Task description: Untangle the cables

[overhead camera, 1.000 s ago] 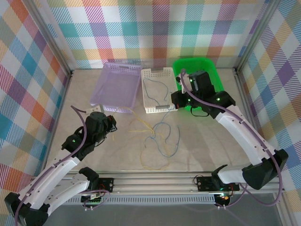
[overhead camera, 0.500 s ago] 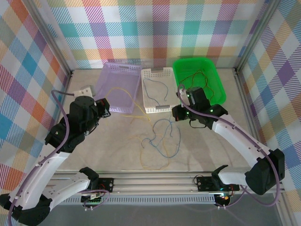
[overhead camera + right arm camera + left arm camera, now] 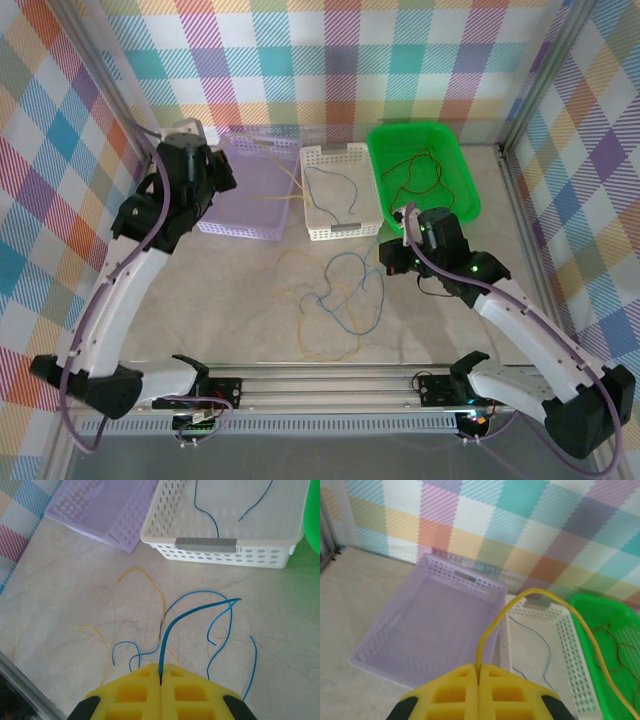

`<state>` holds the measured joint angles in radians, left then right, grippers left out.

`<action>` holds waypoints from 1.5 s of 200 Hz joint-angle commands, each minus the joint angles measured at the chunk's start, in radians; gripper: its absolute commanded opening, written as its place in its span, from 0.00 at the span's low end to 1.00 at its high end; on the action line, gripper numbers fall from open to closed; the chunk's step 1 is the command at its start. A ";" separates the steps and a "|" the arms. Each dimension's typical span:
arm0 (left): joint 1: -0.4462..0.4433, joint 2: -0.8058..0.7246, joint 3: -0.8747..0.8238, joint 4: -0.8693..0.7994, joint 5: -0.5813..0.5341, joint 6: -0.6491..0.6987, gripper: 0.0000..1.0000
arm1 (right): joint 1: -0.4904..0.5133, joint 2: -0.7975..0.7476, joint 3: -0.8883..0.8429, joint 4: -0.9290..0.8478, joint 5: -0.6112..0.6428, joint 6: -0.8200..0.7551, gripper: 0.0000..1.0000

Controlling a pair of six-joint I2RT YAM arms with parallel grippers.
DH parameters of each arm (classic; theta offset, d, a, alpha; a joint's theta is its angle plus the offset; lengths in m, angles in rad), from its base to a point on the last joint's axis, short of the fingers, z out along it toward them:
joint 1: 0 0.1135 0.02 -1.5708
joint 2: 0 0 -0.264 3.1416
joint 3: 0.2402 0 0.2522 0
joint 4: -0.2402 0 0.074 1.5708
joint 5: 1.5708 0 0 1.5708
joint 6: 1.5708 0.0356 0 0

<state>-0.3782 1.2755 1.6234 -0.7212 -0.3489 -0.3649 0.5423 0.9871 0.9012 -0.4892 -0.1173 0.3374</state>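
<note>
Next, my left gripper lowers into the purple basket (image 3: 250, 215), away from the white one, and releases the yellow cable, because it still trails across the white basket (image 3: 340, 232).
My left gripper (image 3: 222, 172) hangs over the purple basket (image 3: 250, 215), shut on a yellow cable (image 3: 520, 600) that arcs from its tips (image 3: 479, 672) and trails right across the white basket (image 3: 340, 232). My right gripper (image 3: 392, 258) sits low over the table's middle. Its jaws (image 3: 160, 676) are shut on a blue cable (image 3: 172, 622) that rises from the loose blue and yellow cables (image 3: 345, 295) on the table. One blue cable (image 3: 330, 195) lies in the white basket, and red-brown cables (image 3: 415, 175) lie in the green basket (image 3: 470, 195).
The three baskets stand side by side along the back wall: purple (image 3: 465, 572), white (image 3: 565, 630), green (image 3: 600, 615). A metal rail (image 3: 330, 385) runs along the near edge. Patterned walls close in the left, right and back.
My left arm has lifted and swung back from the table to above the purple basket, drawing the yellow cable with it. My right arm has come down from the green basket to the loose blue cables.
</note>
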 commanded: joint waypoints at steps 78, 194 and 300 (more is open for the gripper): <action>0.164 0.351 0.241 0.040 -0.019 0.057 0.00 | -0.008 -0.174 -0.028 -0.052 -0.098 0.029 0.00; 0.189 0.770 0.439 0.040 -0.261 0.151 0.00 | -0.007 -0.283 -0.042 -0.147 -0.178 0.013 0.00; 0.203 0.945 0.424 0.028 -0.223 0.114 0.04 | -0.005 -0.296 -0.079 -0.168 -0.179 0.005 0.00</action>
<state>-0.1822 2.2055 2.0319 -0.6975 -0.5842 -0.2386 0.5415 0.6975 0.8272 -0.6525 -0.2821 0.3580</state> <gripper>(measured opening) 0.041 0.042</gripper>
